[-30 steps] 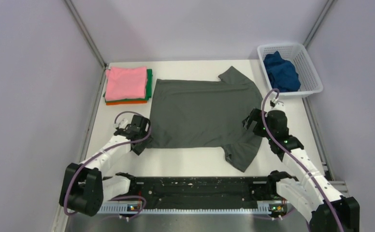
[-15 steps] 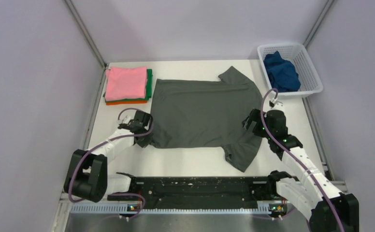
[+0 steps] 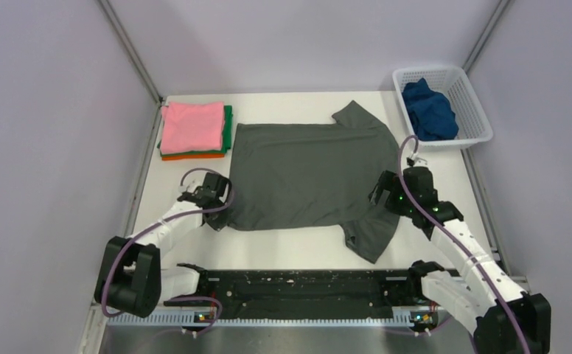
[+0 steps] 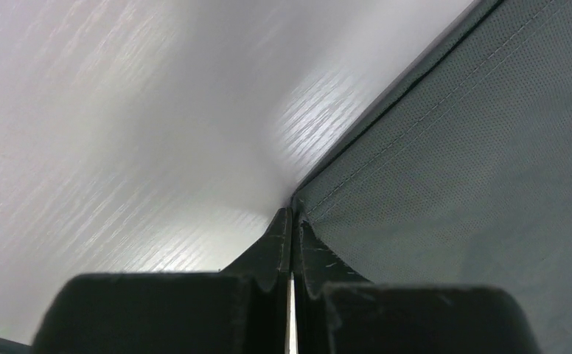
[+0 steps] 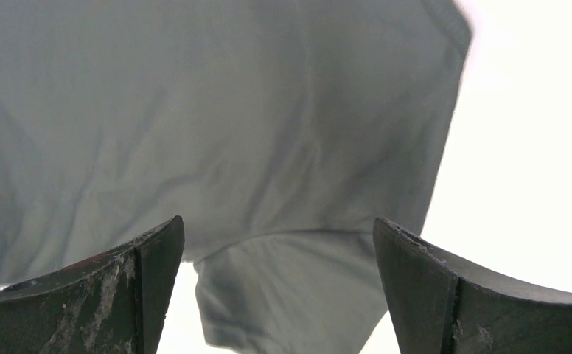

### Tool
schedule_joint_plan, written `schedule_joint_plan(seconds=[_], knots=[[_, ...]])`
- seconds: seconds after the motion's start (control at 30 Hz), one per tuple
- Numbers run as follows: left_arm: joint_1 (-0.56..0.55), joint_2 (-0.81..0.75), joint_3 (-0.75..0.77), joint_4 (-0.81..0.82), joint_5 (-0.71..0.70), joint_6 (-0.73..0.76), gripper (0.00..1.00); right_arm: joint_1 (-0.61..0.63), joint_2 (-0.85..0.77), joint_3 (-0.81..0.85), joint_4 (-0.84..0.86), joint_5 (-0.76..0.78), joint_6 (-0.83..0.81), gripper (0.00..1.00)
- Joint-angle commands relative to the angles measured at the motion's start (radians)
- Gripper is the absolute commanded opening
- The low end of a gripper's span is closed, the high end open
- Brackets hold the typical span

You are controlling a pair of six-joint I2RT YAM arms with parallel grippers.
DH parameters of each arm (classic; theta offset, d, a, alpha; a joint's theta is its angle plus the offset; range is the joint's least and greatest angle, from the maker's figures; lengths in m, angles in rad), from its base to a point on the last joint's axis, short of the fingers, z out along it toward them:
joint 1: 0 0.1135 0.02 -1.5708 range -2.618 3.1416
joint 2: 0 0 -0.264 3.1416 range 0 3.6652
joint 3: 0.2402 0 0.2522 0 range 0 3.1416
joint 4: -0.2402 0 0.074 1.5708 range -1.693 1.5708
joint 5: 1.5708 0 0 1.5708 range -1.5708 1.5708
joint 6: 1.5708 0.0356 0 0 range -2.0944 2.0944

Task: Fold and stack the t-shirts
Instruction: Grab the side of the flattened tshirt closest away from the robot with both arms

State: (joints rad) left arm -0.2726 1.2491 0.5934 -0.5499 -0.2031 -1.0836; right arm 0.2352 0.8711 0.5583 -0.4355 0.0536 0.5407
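I will next move my right gripper back and down onto the near sleeve's pointed cuff corner [image 3: 373, 258], as that corner is below it and closer to my base.
A dark grey t-shirt [image 3: 305, 173] lies spread flat across the middle of the table. My left gripper [image 3: 222, 216] sits low at its near left hem corner. In the left wrist view the left gripper [image 4: 292, 214] is shut, and the stitched corner of the dark grey t-shirt [image 4: 475, 169] runs into its tips. My right gripper [image 3: 381, 194] hovers over the near right sleeve. In the right wrist view the right gripper [image 5: 277, 221] stands wide open, with the dark grey t-shirt [image 5: 231, 110] below and nothing between its fingers.
A folded stack with a pink t-shirt [image 3: 192, 125] on top of green and orange ones sits at the back left. A white mesh basket [image 3: 469, 99] at the back right holds a crumpled dark blue t-shirt [image 3: 429, 109]. Side walls close in the table.
The left gripper has closed at the shirt's near left corner and shifted slightly inward. The right gripper, still open, has edged a little nearer over the sleeve.
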Motion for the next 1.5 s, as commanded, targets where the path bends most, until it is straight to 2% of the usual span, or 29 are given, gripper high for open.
schedule_joint_plan(seconds=[0.0,0.1,0.2,0.33,0.47,0.67,0.9,1.0,1.07,1.13,1.2,1.47], knots=[[0.001,-0.074,-0.059,-0.036,0.003,0.035,0.00,0.111,0.012,0.093,-0.228,-0.010,0.024,0.96],[0.001,-0.091,-0.076,-0.033,0.019,0.040,0.00,0.255,0.006,0.127,-0.344,0.066,0.073,0.95],[0.001,-0.099,-0.072,-0.060,-0.016,0.045,0.00,0.344,0.022,0.108,-0.387,0.035,0.141,0.90],[0.001,-0.109,-0.076,-0.069,-0.037,0.046,0.00,0.415,0.017,0.069,-0.451,0.076,0.241,0.82],[0.003,-0.101,-0.073,-0.060,-0.045,0.052,0.00,0.426,-0.027,0.029,-0.497,0.108,0.288,0.72],[0.003,-0.067,-0.045,-0.056,-0.041,0.065,0.00,0.450,0.050,-0.060,-0.378,0.013,0.285,0.61],[0.003,-0.040,-0.046,-0.049,-0.037,0.067,0.00,0.495,0.197,-0.072,-0.278,0.046,0.291,0.54],[0.004,-0.052,-0.050,-0.060,-0.044,0.068,0.00,0.496,0.220,-0.092,-0.305,0.084,0.329,0.45],[0.006,-0.066,-0.054,-0.070,-0.048,0.071,0.00,0.496,0.208,-0.111,-0.327,0.064,0.344,0.32],[0.007,-0.082,-0.060,-0.074,-0.046,0.072,0.00,0.501,0.178,-0.115,-0.385,0.062,0.358,0.11],[0.009,-0.099,-0.069,-0.075,-0.039,0.074,0.00,0.519,0.134,-0.099,-0.479,0.084,0.388,0.02],[0.009,-0.229,-0.086,-0.176,0.004,0.086,0.00,0.658,-0.015,-0.047,-0.654,0.054,0.507,0.00]])
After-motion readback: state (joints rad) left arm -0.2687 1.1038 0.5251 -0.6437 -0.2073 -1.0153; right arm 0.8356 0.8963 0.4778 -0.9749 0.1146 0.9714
